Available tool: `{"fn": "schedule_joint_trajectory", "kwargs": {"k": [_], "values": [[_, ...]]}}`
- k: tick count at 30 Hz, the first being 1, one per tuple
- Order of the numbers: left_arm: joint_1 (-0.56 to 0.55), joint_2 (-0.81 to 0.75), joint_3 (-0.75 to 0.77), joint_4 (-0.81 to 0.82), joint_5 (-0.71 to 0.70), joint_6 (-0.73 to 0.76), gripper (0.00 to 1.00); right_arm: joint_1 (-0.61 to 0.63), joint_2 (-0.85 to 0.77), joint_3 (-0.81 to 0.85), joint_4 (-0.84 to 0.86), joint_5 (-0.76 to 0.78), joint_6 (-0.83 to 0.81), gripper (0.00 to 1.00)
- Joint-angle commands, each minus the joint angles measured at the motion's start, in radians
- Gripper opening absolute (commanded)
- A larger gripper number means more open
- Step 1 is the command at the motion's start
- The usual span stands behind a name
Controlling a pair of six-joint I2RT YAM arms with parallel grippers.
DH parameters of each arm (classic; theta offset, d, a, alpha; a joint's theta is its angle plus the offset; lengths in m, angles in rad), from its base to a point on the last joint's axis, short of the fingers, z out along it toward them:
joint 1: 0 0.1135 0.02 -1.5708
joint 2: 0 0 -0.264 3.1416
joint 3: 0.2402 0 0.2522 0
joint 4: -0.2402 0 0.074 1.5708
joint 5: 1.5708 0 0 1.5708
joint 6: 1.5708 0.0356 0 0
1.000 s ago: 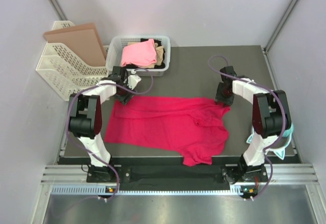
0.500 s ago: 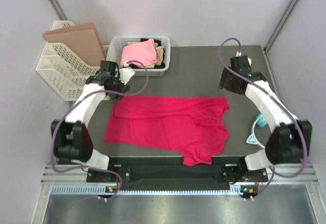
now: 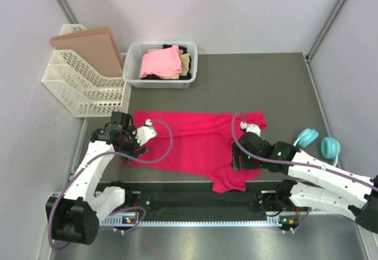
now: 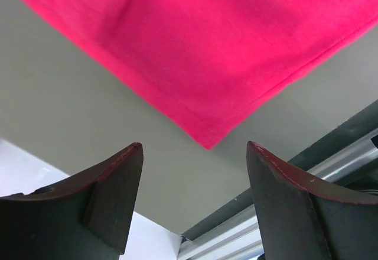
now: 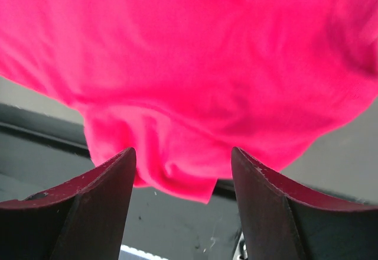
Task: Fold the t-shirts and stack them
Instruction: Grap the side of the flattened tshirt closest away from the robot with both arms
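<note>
The overhanging edge of the crimson-magenta t-shirt hangs below my right gripper, nearer my base. My right gripper should next move back and go down onto that flap.
A crimson-magenta t-shirt [image 3: 189,142] lies spread flat on the dark table. Its near part hangs over the front edge [image 3: 230,183]. My left gripper [image 3: 127,150] is open and empty, just above the shirt's near-left corner [image 4: 207,142]. My right gripper [image 3: 236,159] is open and empty over the shirt's near right part [image 5: 195,94], close to the overhanging fold [image 5: 171,177]. A light pink shirt [image 3: 160,62], a tan one [image 3: 186,64] and a black one [image 3: 184,49] lie in the white basket [image 3: 133,56] at the back.
A white mesh rack [image 3: 77,85] holding a brown board [image 3: 88,47] stands at the back left. Teal headphones [image 3: 316,143] lie at the right edge. A metal rail [image 4: 331,159] runs along the table's front edge.
Both arms swung from the shirt's far corners to its near side, left to the near-left corner, right to the near right part. The shirt's far edge now lies straighter.
</note>
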Motion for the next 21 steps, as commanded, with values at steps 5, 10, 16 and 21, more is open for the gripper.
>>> {"fn": "schedule_joint_trajectory", "kwargs": {"k": [5,10,16,21], "values": [[-0.004,0.036,-0.084,0.109,0.004,0.006,0.75,0.184,0.059,-0.043,0.027,0.037,0.242,0.67],[-0.004,0.102,-0.106,0.182,-0.037,-0.013,0.75,0.298,0.165,-0.033,0.04,0.013,0.282,0.67],[-0.003,0.163,-0.157,0.282,-0.099,-0.021,0.74,0.433,0.203,-0.039,0.006,0.023,0.402,0.66],[-0.003,0.224,-0.161,0.342,-0.119,-0.024,0.74,0.477,0.199,-0.079,0.035,0.025,0.461,0.63]]}}
